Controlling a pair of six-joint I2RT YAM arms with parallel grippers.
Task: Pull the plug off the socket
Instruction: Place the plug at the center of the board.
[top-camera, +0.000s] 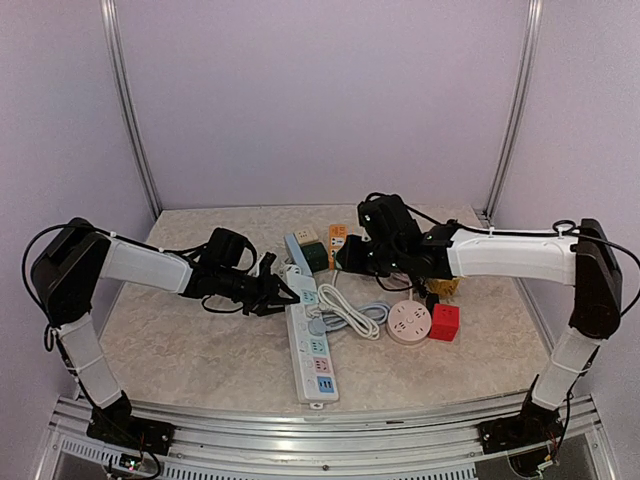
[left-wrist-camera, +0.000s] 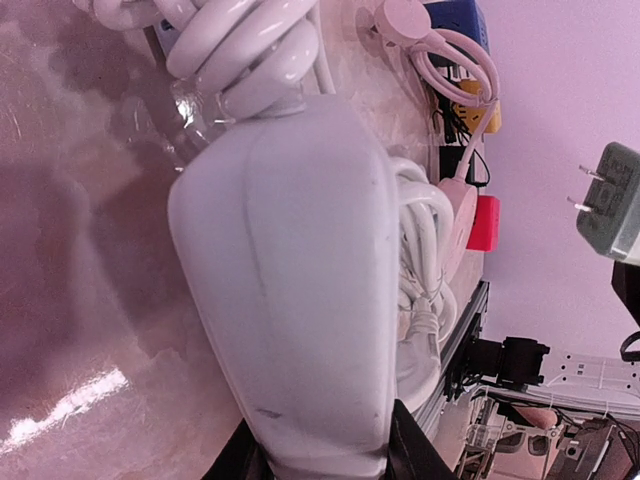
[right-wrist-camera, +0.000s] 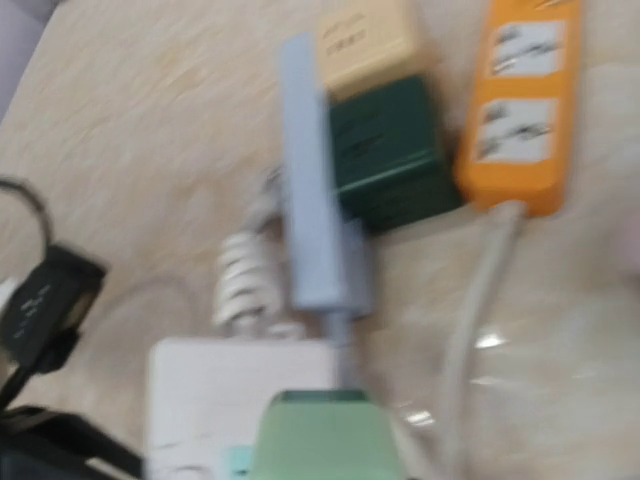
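The plug's pins hang free, so my right gripper will next carry the plug away from the socket to the right in the top view, then down beside the yellow block.
The socket is a long white power strip (top-camera: 312, 345) lying lengthwise on the table. My left gripper (top-camera: 277, 292) is shut on its far end. In the left wrist view the strip's white body (left-wrist-camera: 290, 280) fills the frame, with black fingers (left-wrist-camera: 412, 452) pressed against both sides. The plug (left-wrist-camera: 612, 200) is a pale green adapter. It hangs in the air with its two bare prongs free of the strip. My right gripper (top-camera: 352, 262) is shut on it above the strip's far end. In the right wrist view the plug (right-wrist-camera: 320, 440) sits at the bottom edge, blurred, and the fingers are hidden.
Behind the strip lie a blue strip (top-camera: 297, 250), a beige cube (top-camera: 305, 236), a dark green cube (top-camera: 316, 256) and an orange strip (top-camera: 337, 240). A coiled white cable (top-camera: 345, 312), a round white socket (top-camera: 408, 322) and a red cube (top-camera: 444, 322) sit to the right.
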